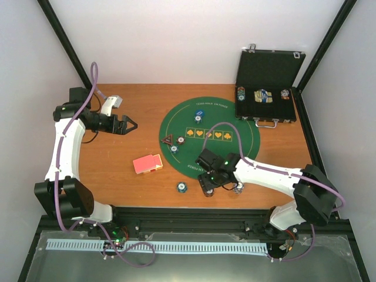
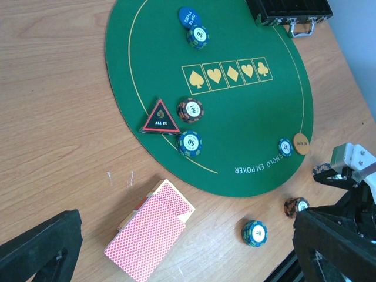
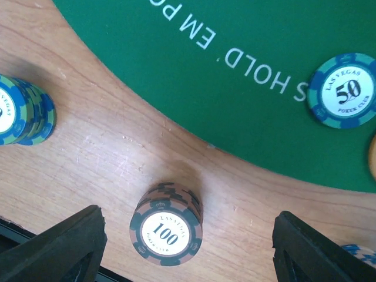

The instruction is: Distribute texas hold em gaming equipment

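Observation:
Next, my right gripper lowers around the top of the brown chip stack (image 3: 167,232) below it and closes, since the chips are under the gap between its open fingers.
A green round poker mat (image 1: 235,147) lies mid-table. On it are a blue disc (image 2: 188,16), a dark red-edged triangle (image 2: 160,117), an orange disc (image 2: 301,143) and several poker chips, such as a brown 100 chip (image 2: 190,109). A red-backed deck of cards (image 1: 147,163) lies on the wood left of the mat and also shows in the left wrist view (image 2: 150,229). My right gripper (image 3: 189,218) is open, low over the table, and straddles a brown 100 chip stack (image 3: 167,232) without touching it. My left gripper (image 1: 130,124) is open and empty, high at the left.
A 50 chip stack (image 1: 182,187) stands on the wood near the front edge, left of my right gripper (image 1: 220,183). The black case (image 1: 267,85) stands open at the back right with chips inside. Another chip (image 1: 238,188) sits by the right gripper's far finger.

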